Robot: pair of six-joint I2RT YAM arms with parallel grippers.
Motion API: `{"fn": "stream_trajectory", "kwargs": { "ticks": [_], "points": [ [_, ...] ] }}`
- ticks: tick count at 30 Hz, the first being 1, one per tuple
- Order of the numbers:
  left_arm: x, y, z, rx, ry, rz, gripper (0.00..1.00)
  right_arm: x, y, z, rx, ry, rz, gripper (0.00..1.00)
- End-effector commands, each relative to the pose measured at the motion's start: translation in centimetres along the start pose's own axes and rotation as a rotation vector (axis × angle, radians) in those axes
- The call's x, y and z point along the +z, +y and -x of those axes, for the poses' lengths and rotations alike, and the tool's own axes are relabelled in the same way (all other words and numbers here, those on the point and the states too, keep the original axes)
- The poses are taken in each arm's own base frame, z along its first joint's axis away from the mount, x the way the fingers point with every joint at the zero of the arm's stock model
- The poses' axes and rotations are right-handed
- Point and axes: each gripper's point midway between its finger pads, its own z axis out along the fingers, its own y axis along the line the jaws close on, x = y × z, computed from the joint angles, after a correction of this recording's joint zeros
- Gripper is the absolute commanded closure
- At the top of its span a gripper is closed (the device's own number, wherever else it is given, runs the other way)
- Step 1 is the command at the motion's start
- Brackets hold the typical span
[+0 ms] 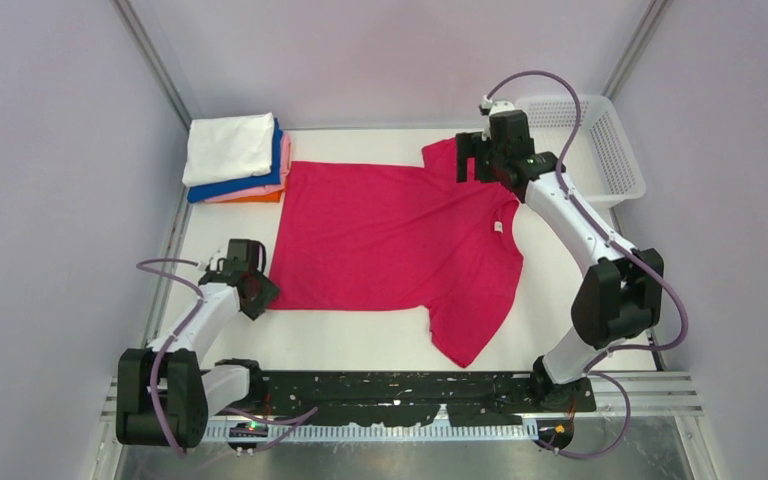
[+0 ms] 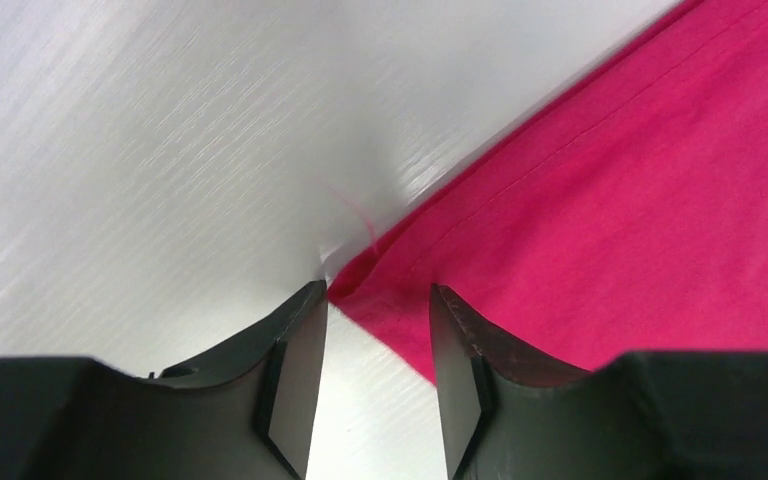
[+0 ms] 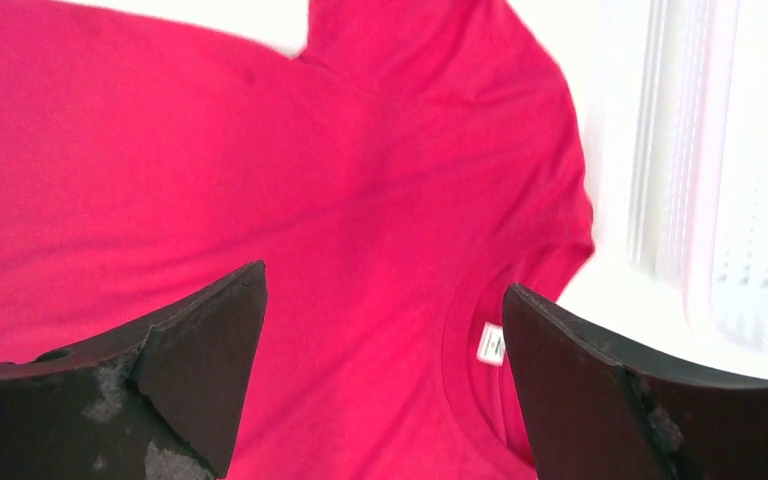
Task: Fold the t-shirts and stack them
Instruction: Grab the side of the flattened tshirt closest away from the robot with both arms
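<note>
My right gripper moves back across the shirt next, turns and lowers onto the near sleeve's end, since my left gripper sits at the near hem corner.
The magenta-red t-shirt (image 1: 390, 240) lies spread flat on the white table, neck to the right. My left gripper (image 1: 263, 295) is low at the shirt's near-left hem corner. In the left wrist view the gripper (image 2: 375, 290) is open, with the corner of the shirt (image 2: 640, 200) lying between its fingers. My right gripper (image 1: 470, 160) hovers over the far sleeve. It is wide open and empty (image 3: 385, 280) above the shirt (image 3: 210, 170), with the neck label (image 3: 491, 343) near its right finger. Folded white, blue, pink and orange shirts are stacked (image 1: 235, 155) at the back left.
A white plastic mesh basket (image 1: 615, 150) stands at the back right, also at the right edge of the right wrist view (image 3: 720, 200). Grey walls close in the table on three sides. The table (image 1: 350, 345) shows bare white around the shirt.
</note>
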Motion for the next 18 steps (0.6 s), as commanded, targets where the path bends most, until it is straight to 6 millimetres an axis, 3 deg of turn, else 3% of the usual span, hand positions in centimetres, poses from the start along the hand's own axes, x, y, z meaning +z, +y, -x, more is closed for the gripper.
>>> {"fn": "stream_trajectory", "kwargs": {
  "ticks": [1,4,8,12,15,18],
  "points": [
    [1.0,-0.3,0.6,-0.026,-0.013,0.023,0.58,-2.8,-1.0,0.4,0.118,-0.095,-0.054,0.05],
    [1.7,-0.6,0.1,-0.023,0.018,0.019,0.64,-3.8,-1.6,-1.6,0.129,-0.06,-0.084,0.05],
    [1.9,-1.0,0.0,-0.01,0.039,0.023,1.0,-5.7,-2.5,-3.5,0.157,-0.036,-0.119,0.05],
    [1.6,-1.2,-0.3,-0.004,0.052,0.002,1.0,-7.5,-2.6,-5.3,0.208,-0.013,-0.141,0.04],
    [1.4,-0.9,-0.5,0.001,0.049,-0.005,1.0,-8.1,-1.1,-8.5,0.162,0.083,-0.13,0.04],
    [1.2,-0.7,-0.6,0.007,0.052,-0.009,1.0,-9.5,1.0,-13.1,0.041,0.235,-0.115,0.04]
  ]
}}
